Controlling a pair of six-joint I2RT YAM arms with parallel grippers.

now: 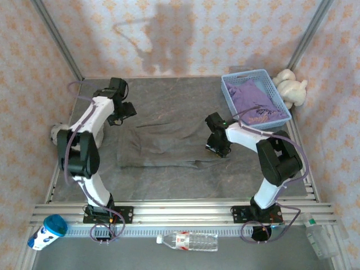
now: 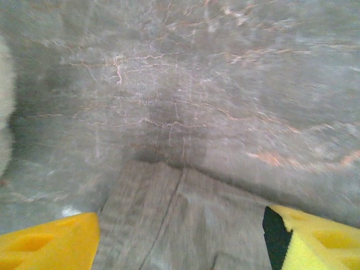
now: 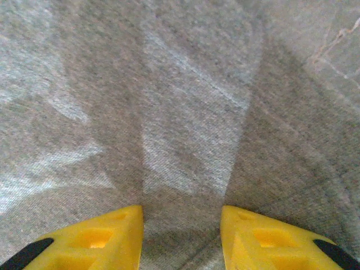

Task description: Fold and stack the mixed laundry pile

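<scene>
The garment's short edge [image 1: 126,148] by the plush toy lies below my left gripper's fingers, nearer my base. The gripper draws back and down onto it next.
A grey-olive garment [image 1: 163,143] lies spread flat on the grey table mat [image 1: 169,98]. The lavender T-shirt [image 1: 256,101] sits crumpled in the light blue basket [image 1: 226,90] at the back right. My left gripper [image 1: 125,111] hovers by the garment's far left corner. In the blurred left wrist view my left gripper [image 2: 180,225] has its yellow fingers [image 2: 50,244] far apart, open, with that corner [image 2: 185,214] lying loose under them. My right gripper [image 1: 216,145] is low over the garment's right edge. Its fingers [image 3: 95,239] stand apart over flat cloth [image 3: 185,129], open.
Beige plush toys sit beside the basket at the back right [image 1: 291,87] and by the left arm [image 1: 56,133]. A cup [image 1: 48,230] and a water bottle [image 1: 188,241] lie in front of the aluminium rail. Patterned walls close in the table.
</scene>
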